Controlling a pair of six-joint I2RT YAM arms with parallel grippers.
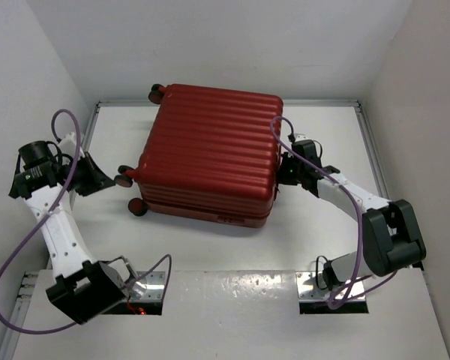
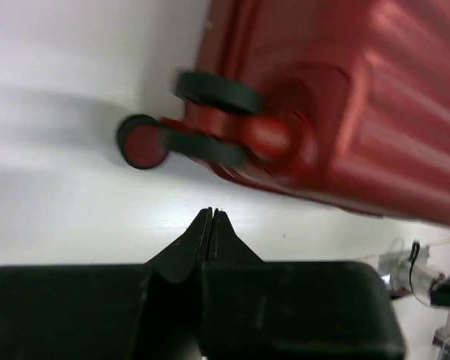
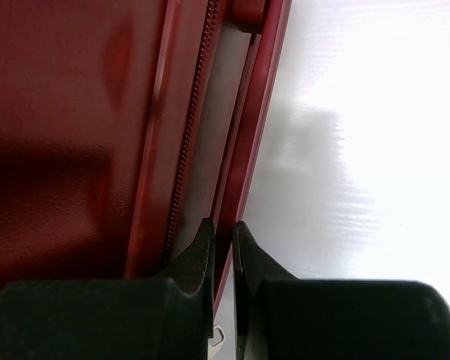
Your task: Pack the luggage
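Observation:
The right gripper should next draw the handle it is holding back only slightly, and release it there, still close against the luggage's right side.
The luggage [image 1: 210, 150], a dark red ribbed hard-shell suitcase, lies flat mid-table with its lid down. Its black wheels [image 1: 124, 178] point left. My left gripper [image 1: 105, 180] is shut and empty just left of the wheels; in the left wrist view it [image 2: 211, 214] hovers over bare table below a wheel [image 2: 141, 142]. My right gripper [image 1: 283, 171] is at the luggage's right side. In the right wrist view it [image 3: 223, 225] is closed narrowly on the luggage's red handle, beside a zipper track [image 3: 187, 150] and a pale strip. A metal zipper pull [image 3: 219, 335] shows between the fingers.
White walls enclose the table on the left, back and right. A raised rail [image 1: 367, 142] runs along the table's right edge. Purple cables loop off both arms. Further wheels sit at the luggage's far left corner [image 1: 156, 91] and near left corner [image 1: 137, 206].

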